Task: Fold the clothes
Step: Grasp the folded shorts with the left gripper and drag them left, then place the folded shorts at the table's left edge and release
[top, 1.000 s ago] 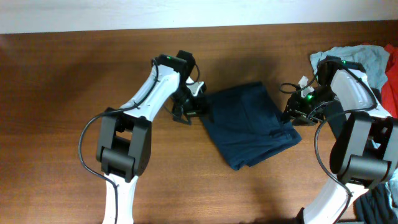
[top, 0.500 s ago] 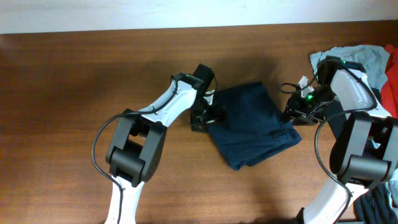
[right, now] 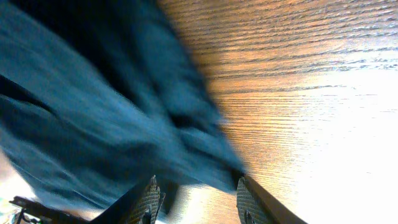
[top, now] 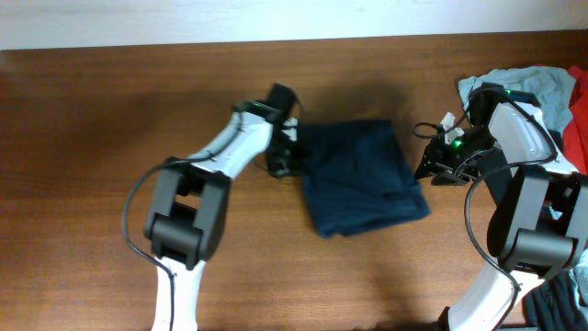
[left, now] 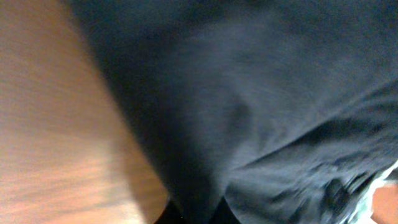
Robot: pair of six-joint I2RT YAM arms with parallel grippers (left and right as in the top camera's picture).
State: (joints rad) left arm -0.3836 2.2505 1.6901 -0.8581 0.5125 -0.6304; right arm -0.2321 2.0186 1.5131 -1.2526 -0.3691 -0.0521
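Observation:
Bare tabletop lies open left of my left gripper in the overhead view, so next my left gripper will drag the pinched shorts that way and release them there.
The clothes, dark navy shorts [top: 356,179], lie bunched in a rough square at the table's middle. My left gripper [top: 283,158] is at their left edge and shut on the cloth. In the left wrist view the shorts [left: 261,93] fill most of the frame, and cloth is pinched at my left gripper [left: 194,214]. My right gripper [top: 432,171] stands just off the shorts' right edge. In the right wrist view its fingers [right: 149,202] are apart over bare wood, with the shorts' [right: 93,106] hem just in front of the tips of my right gripper [right: 198,202].
At the far right a heap of other garments holds a pale blue shirt [top: 528,83] and red cloth [top: 577,124]. A black garment [top: 562,303] hangs at the lower right. The wooden table [top: 83,138] ends at a white wall along the top.
The left gripper moved onto the shorts' left edge, shut on it and drew back left. The shorts slid left and squared up, away from the right gripper, which stayed put.

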